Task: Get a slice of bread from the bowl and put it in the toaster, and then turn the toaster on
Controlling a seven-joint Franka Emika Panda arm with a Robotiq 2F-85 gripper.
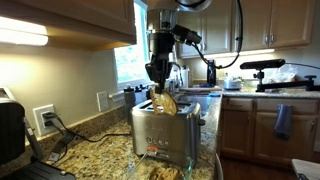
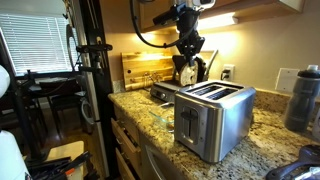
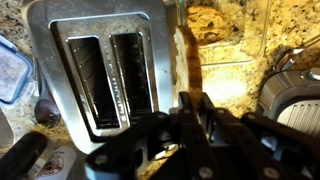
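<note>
My gripper shifts to the left in the wrist view and down over the nearer slot (image 2: 209,90) (image 3: 132,73) next, since the slice lines up with the toaster's edge, beside the slots.
The steel two-slot toaster (image 1: 165,132) stands on the granite counter and shows in both exterior views (image 2: 215,118). In the wrist view its two slots (image 3: 105,75) are empty. My gripper (image 1: 158,72) is shut on a slice of bread (image 1: 166,102) that hangs down just over the toaster's top. In the wrist view the slice (image 3: 185,60) shows edge-on between my fingers (image 3: 190,112), lined up with the toaster's right edge, not the slots. The glass bowl (image 1: 160,173) with tan contents sits in front of the toaster at the frame's bottom edge.
A black appliance (image 1: 10,130) stands at the counter's left end. A grey round appliance (image 3: 295,95) is right of the toaster. A water bottle (image 2: 305,95), a wooden cutting board (image 2: 145,68) and a blue-lidded container (image 3: 10,75) are nearby.
</note>
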